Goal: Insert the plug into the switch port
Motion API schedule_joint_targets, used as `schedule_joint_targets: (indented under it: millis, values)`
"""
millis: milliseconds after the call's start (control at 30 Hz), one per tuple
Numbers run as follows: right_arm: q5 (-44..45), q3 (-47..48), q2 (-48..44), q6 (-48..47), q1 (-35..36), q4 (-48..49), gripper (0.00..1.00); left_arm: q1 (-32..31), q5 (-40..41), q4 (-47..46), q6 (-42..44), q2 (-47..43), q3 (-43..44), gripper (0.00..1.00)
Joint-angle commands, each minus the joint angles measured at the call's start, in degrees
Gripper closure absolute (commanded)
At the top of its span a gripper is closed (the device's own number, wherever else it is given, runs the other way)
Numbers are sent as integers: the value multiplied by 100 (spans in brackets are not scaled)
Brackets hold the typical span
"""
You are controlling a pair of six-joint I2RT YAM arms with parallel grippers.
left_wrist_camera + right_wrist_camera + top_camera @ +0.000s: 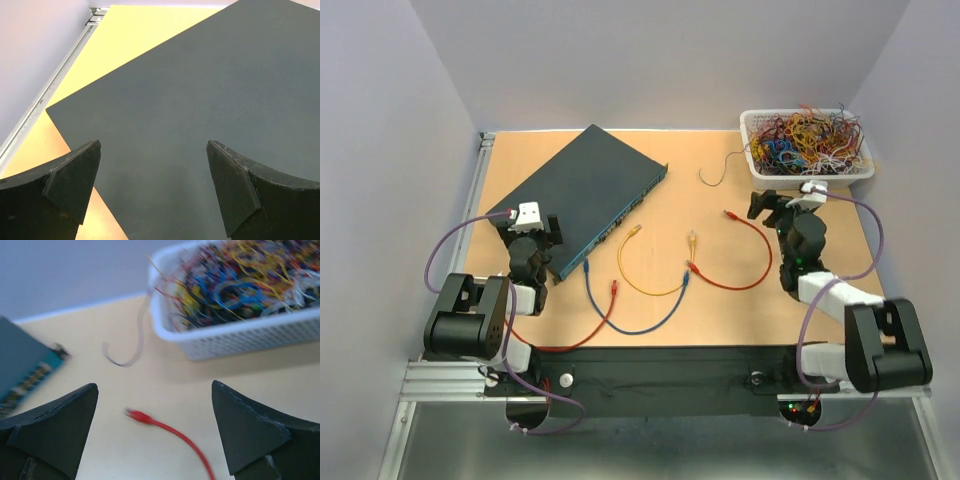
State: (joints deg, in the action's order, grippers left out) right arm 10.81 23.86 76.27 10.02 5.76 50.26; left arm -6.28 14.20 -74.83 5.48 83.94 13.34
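Observation:
I should next move my right gripper left in the top view and down to the blue cable behind its box-side plug, clear of the plug's tip.
The dark teal switch box (585, 190) lies at the back left, its row of ports (625, 215) on the long face toward the table's middle. A blue cable (640, 318) has one plug at that face near the box's near corner. My left gripper (548, 232) is open and empty over the box's near corner; the left wrist view shows the box top (200, 100) between the fingers. My right gripper (767, 205) is open and empty beside a red cable's plug (730, 214), which lies on the table between the fingers (137, 416). The ports show blurred (27, 382).
A yellow cable (650, 285) and another red cable (595, 325) lie mid-table. A white mesh basket (807, 170) of coloured wires stands at the back right, also in the right wrist view (235, 335). A thin loose wire (715, 172) lies beside it.

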Motion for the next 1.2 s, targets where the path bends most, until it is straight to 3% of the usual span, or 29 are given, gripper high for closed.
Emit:
schedule_joint_targets:
  millis: [0,67,133,200,233,267,333,367,400,600,767,1167]
  values:
    - [-2104,181,-1050,1577,57,-658,0,13,83,-1588,15,-36,-42,1]
    - [-3141,137,-1193,2184,48,-501,0,13,83,-1588,15,-27,-42,1]
    - [-3496,57,-993,3114,57,-306,0,13,83,-1588,6,-36,-42,1]
    - [-4136,189,-799,3348,214,-350,0,13,75,-1588,6,-36,-42,1]
    - [-4070,329,-754,3192,380,-864,0,13,75,-1579,15,-36,-42,1]
    - [-3417,452,-850,2973,634,-1286,0,13,83,-1596,15,-36,-42,1]
    - [-2326,803,-1008,2393,1819,-2104,0,13,75,-1588,15,-27,-34,1]
    - [-1311,900,-1026,1929,2267,-2604,0,22,83,-1588,6,-27,-42,1]
    - [-935,1006,-948,1768,2976,-2809,0,22,75,-1579,15,-27,-42,1]
    - [876,2350,726,1240,4808,-3900,2,22,75,-1588,6,-36,-42,1]
    - [958,3352,2030,1090,5119,-4103,14,22,57,-1579,-3,-36,-42,1]
    - [651,5154,3596,598,5304,-4314,21,31,48,-1561,6,-36,-33,1]
